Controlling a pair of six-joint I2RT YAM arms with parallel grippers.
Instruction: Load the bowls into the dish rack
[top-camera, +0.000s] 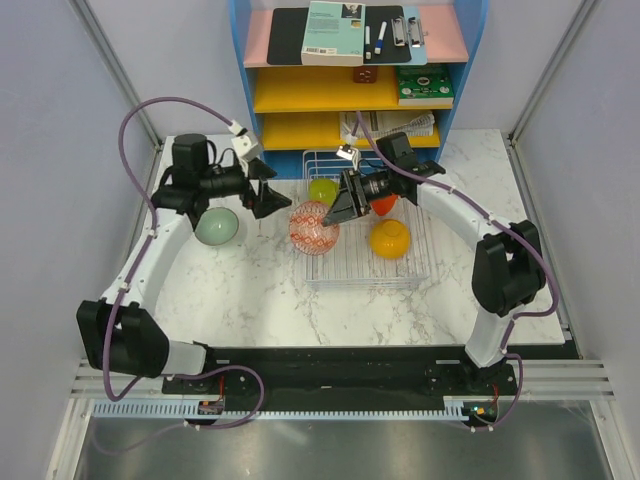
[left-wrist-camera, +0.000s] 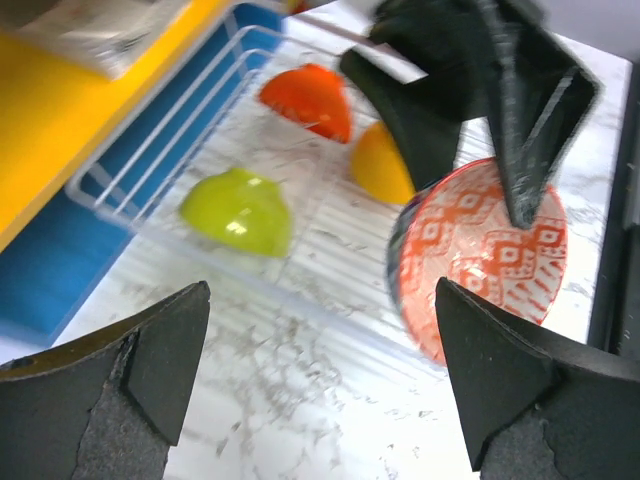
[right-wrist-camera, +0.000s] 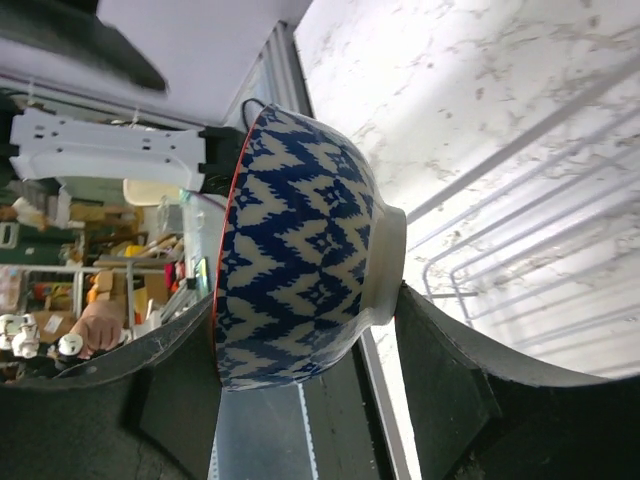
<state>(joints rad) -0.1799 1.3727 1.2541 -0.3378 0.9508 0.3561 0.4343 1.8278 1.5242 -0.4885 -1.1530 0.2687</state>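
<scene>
My right gripper turns downward next and lowers the patterned bowl (top-camera: 313, 228) onto the empty wires beside the orange bowl. It releases the bowl there, since those wires lie below.
My right gripper (top-camera: 338, 210) is shut on a patterned bowl (top-camera: 313, 228), red-speckled inside and blue-white outside (right-wrist-camera: 300, 250). The bowl is held on its side, one finger on the rim and one on the foot, over the left edge of the wire dish rack (top-camera: 400, 275). A lime-green bowl (top-camera: 322, 189), a red bowl (top-camera: 385, 204) and an orange bowl (top-camera: 390, 239) lie upside down in the rack. A pale mint bowl (top-camera: 216, 226) sits on the table at the left. My left gripper (top-camera: 270, 198) is open and empty, just left of the patterned bowl (left-wrist-camera: 480, 250).
The blue-and-yellow shelf unit (top-camera: 355, 90) stands right behind the rack, holding a book, markers and papers. The rack's wire side (left-wrist-camera: 150, 150) runs close along the shelf's base. Grey walls close in the marble table (top-camera: 250, 290) on both sides.
</scene>
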